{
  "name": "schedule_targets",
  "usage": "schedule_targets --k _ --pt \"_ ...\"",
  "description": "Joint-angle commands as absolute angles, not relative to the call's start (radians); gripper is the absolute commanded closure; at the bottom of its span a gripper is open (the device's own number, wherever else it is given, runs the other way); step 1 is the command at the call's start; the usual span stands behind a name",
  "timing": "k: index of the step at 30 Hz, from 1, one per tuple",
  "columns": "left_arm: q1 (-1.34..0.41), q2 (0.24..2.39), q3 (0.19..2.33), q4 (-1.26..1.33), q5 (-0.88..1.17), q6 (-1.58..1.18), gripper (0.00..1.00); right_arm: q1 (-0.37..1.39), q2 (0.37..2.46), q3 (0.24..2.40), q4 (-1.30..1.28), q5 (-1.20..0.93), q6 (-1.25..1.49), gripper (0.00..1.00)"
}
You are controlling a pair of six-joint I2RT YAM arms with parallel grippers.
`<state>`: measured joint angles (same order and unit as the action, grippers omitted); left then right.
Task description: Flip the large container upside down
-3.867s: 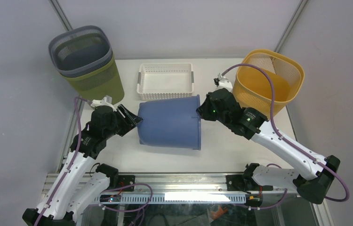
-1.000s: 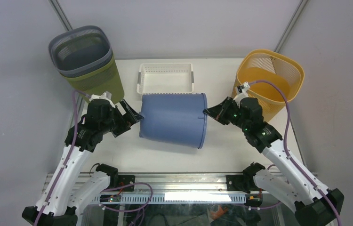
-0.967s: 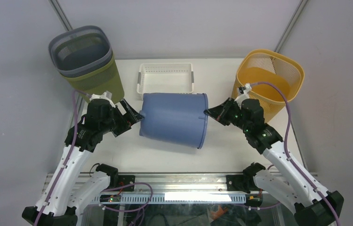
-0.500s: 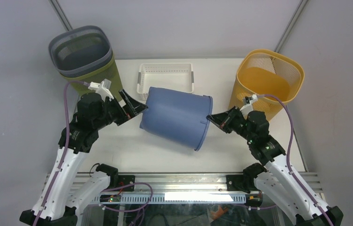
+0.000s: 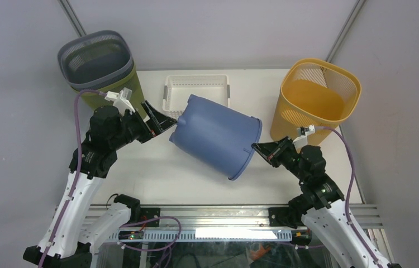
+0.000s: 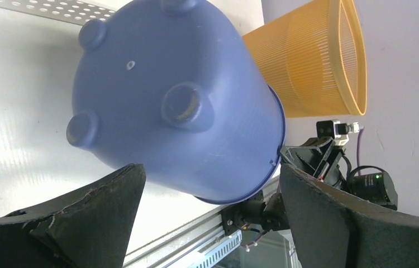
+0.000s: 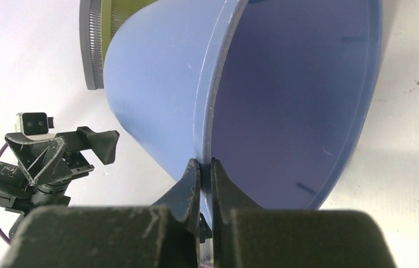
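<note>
Next, my right gripper turns the pinched rim down and lowers it onto the bare tabletop to release it, since that clear spot lies below the gripper.
The large blue container [image 5: 215,142] is tilted on its side in mid-table, its footed base toward the back left and its open rim toward the front right. My right gripper [image 5: 256,147] is shut on the rim; in the right wrist view the fingers [image 7: 203,163] pinch the rim wall of the container [image 7: 157,95], one inside and one outside. My left gripper [image 5: 165,123] is open beside the base, its jaws wide apart. In the left wrist view the container's base [image 6: 174,106] fills the gap ahead of the open gripper [image 6: 210,170]; contact cannot be told.
A grey basket nested in a green one [image 5: 98,64] stands at the back left. A white tray [image 5: 196,92] lies behind the container. A yellow mesh basket [image 5: 316,92] stands at the back right, close to my right arm.
The container has tipped: its base rose and swung toward the back, its rim moved toward the front right. My right gripper moved nearer with the rim. My left gripper moved back and up.
</note>
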<state>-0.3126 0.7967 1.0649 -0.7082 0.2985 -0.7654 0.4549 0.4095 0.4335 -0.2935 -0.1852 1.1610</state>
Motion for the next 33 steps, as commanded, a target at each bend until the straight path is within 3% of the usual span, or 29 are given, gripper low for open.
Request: schedule_targets --k 1,9,15,26,33 --pt "-0.305 0.788 1.080 -0.637 0.343 -0.757 0.05 0.452 0.381 0.306 -0.771 -0.124 1.153 1.00" --pt "-0.307 0.785 1.057 -0.617 0.351 -0.762 0.05 0.451 0.268 0.229 -0.833 -0.118 1.212 1.00" --pt "-0.306 0.787 1.049 -0.597 0.357 -0.766 0.05 0.451 0.301 0.214 -0.758 -0.115 1.210 1.00" --pt "-0.306 0.797 0.987 -0.530 0.397 -0.796 0.05 0.451 0.592 0.246 -0.368 -0.121 1.211 1.00" --pt "-0.308 0.809 0.972 -0.504 0.394 -0.786 0.01 0.460 0.851 0.381 -0.284 -0.169 1.064 0.98"
